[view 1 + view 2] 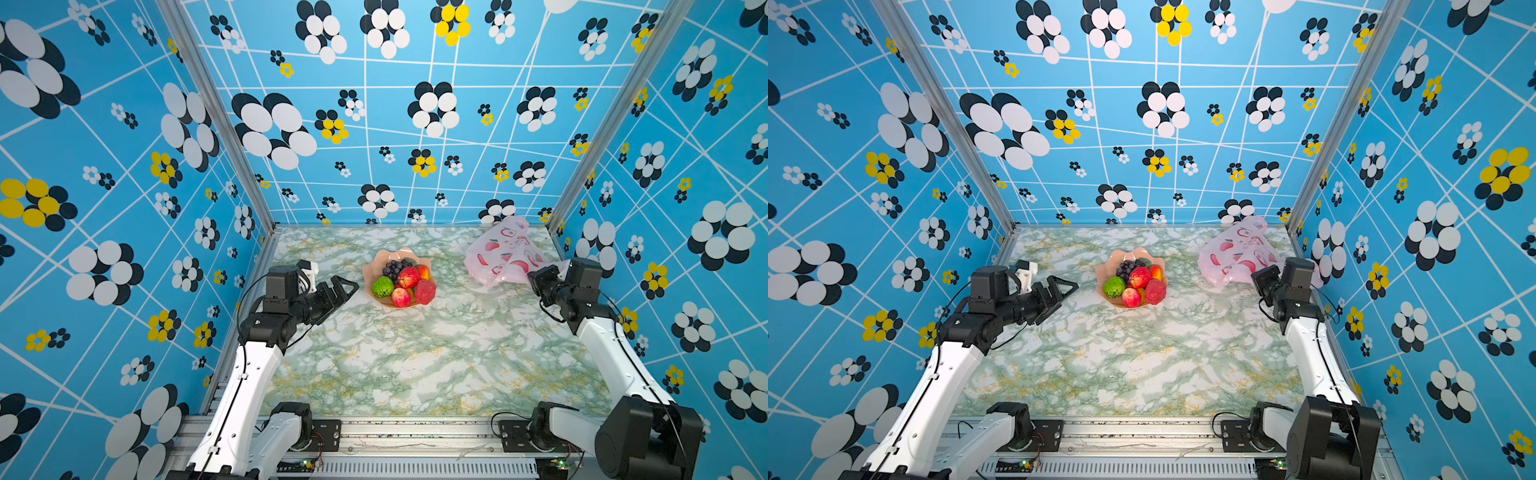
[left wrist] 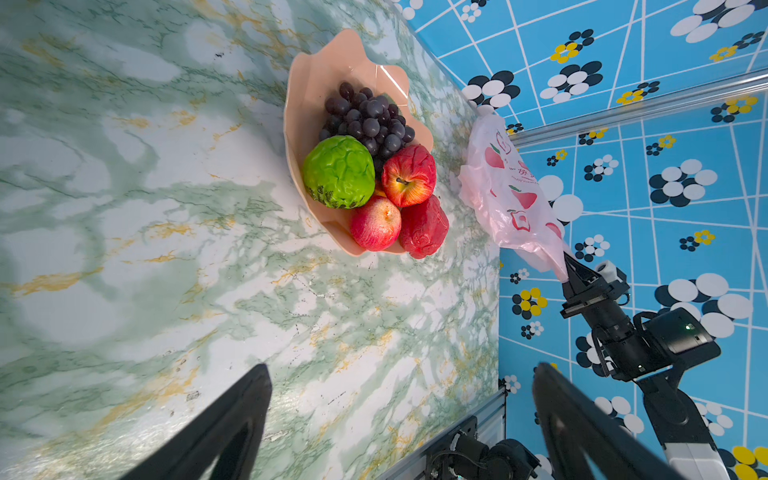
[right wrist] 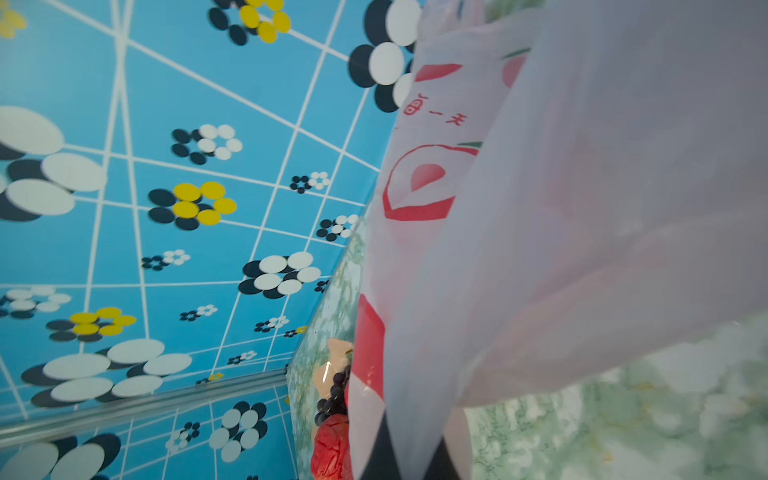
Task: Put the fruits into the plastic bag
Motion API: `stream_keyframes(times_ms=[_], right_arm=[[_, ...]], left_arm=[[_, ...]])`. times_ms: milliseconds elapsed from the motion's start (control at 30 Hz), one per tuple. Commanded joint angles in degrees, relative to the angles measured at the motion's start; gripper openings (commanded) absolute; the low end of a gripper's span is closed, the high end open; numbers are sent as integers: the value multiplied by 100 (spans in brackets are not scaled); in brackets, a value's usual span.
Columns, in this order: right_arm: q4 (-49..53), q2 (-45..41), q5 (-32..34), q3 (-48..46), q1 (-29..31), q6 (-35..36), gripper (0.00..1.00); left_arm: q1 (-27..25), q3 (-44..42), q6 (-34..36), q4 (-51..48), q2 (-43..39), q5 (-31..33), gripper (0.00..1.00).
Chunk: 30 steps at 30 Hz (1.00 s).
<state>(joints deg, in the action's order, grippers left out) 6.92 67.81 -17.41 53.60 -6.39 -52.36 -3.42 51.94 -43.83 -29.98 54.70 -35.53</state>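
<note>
My right gripper lifts the bag [image 1: 505, 253] next, swings it over the fruits, draws back and releases it in the air, so that it spreads across the fruits and the marble on the bowl's near side.
The fruits lie heaped in a peach-pink scalloped bowl [image 1: 376, 259] at mid-table: dark grapes [image 1: 392, 268], a bumpy green fruit [image 1: 382, 286], two red apples [image 1: 409, 277], a bumpy red fruit [image 1: 425, 291] and a mango-like one [image 1: 423, 272]. The left wrist view shows the grapes [image 2: 365, 118] and the green fruit [image 2: 338, 171] clearly. The plastic bag [image 1: 505, 253] [image 1: 1235, 253] lies crumpled at the back right. My right gripper [image 1: 530, 276] [image 3: 409, 449] is shut on the bag's near edge, and the plastic [image 3: 540, 208] covers about half its view. My left gripper [image 1: 351, 286] [image 2: 403, 370] stands open and empty, just left of the bowl.
Blue flowered walls close the marble table [image 1: 415, 357] on three sides; the bag sits close to the back right corner post [image 1: 552, 226]. An aluminium rail [image 1: 415, 428] with both arm bases runs along the front edge.
</note>
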Motion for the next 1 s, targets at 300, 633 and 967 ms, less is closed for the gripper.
stream_keyframes(times_ms=[300,633,967], right_arm=[[696,13,-934,2227,2845,4102,0],[1436,-186,-1784,2056,3807,4528,0],[3082,-329,-2251,953,3811,3942,35]], left_arm=[[8,-114,-164,220,27,-249,99],[357,-44,-225,362,86,-577,99],[382,-439,-411,751,186,-679,99]])
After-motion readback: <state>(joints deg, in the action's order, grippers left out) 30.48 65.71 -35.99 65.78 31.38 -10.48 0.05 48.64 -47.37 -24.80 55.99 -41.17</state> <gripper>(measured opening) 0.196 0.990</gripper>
